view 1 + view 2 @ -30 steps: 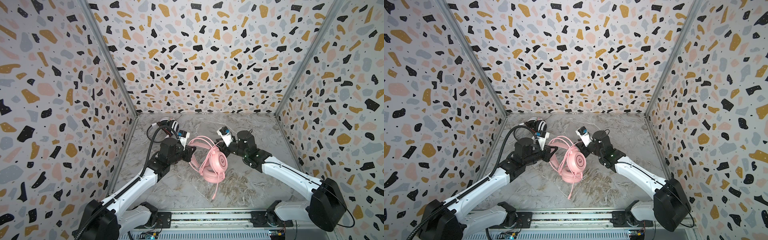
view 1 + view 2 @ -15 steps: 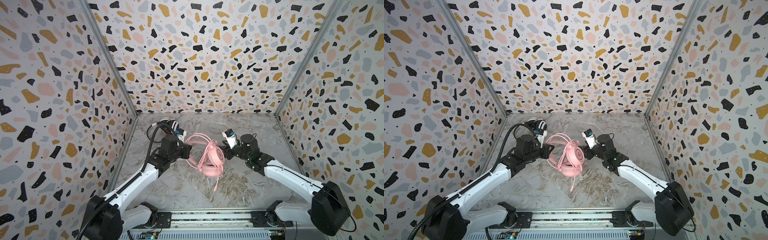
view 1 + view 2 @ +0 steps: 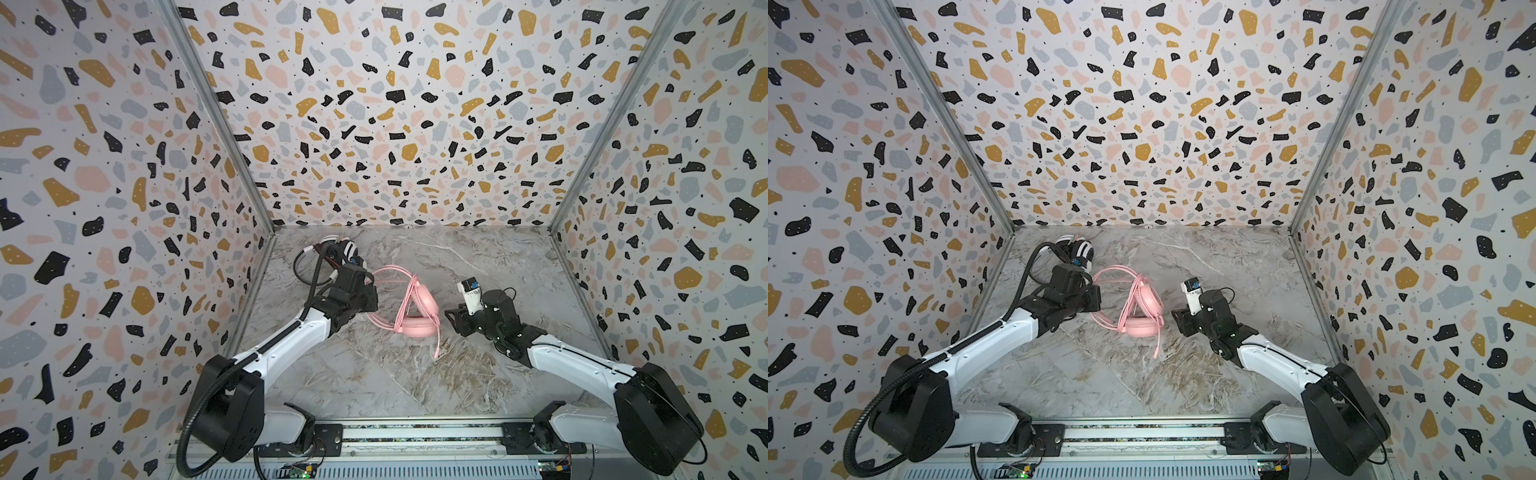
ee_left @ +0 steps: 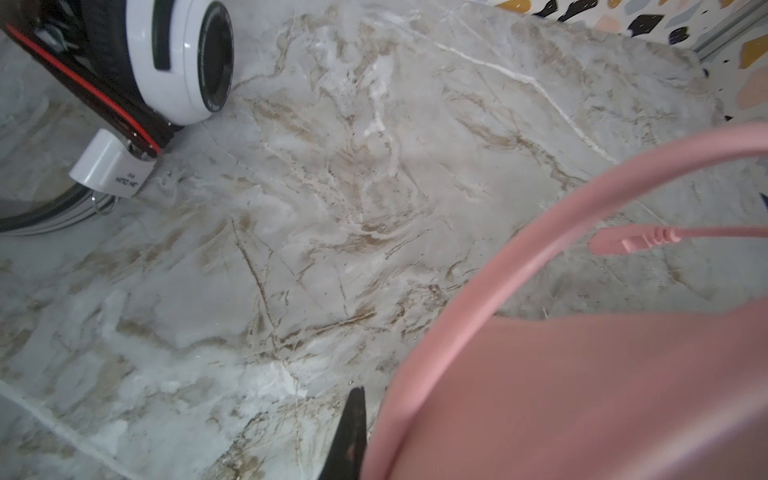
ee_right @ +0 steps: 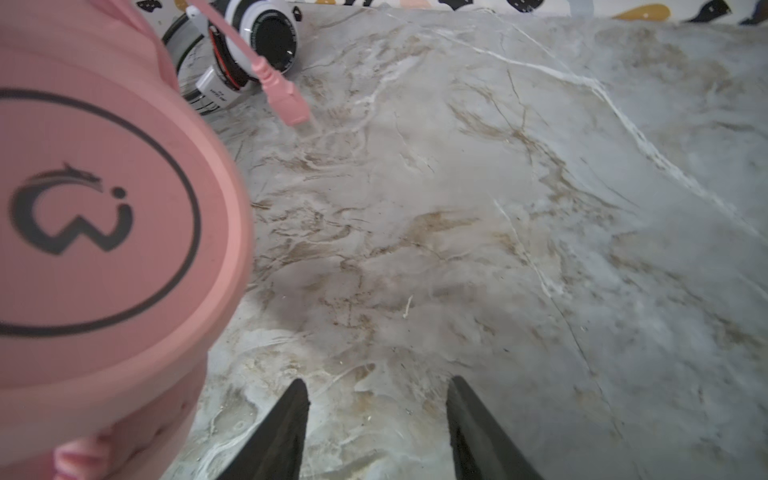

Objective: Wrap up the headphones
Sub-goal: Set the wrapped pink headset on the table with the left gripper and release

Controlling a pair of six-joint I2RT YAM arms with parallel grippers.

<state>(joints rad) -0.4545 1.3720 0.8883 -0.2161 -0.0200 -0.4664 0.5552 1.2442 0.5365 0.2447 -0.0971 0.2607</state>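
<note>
The pink headband goes outward and down with my left gripper next and is released, since the bare marble tabletop lies below this gripper and outward of it.
The pink headphones hang above mid-table, one ear cup flat, the other tilted above it, with pink cable looped over the band. The cable's plug hangs free. My left gripper is shut on the pink headband; only one of its fingers shows in the left wrist view. My right gripper is open just right of the pink ear cups, holding nothing. The white headphones lie behind the left arm.
Terrazzo walls enclose the marble table on three sides. The white headphones' black headband lies near the left wall. The arm mounting rail runs along the front edge.
My right gripper has opened and drawn back to the right, away from the pink ear cups. The pink headphones shifted slightly left and back with the left gripper, which stays shut.
</note>
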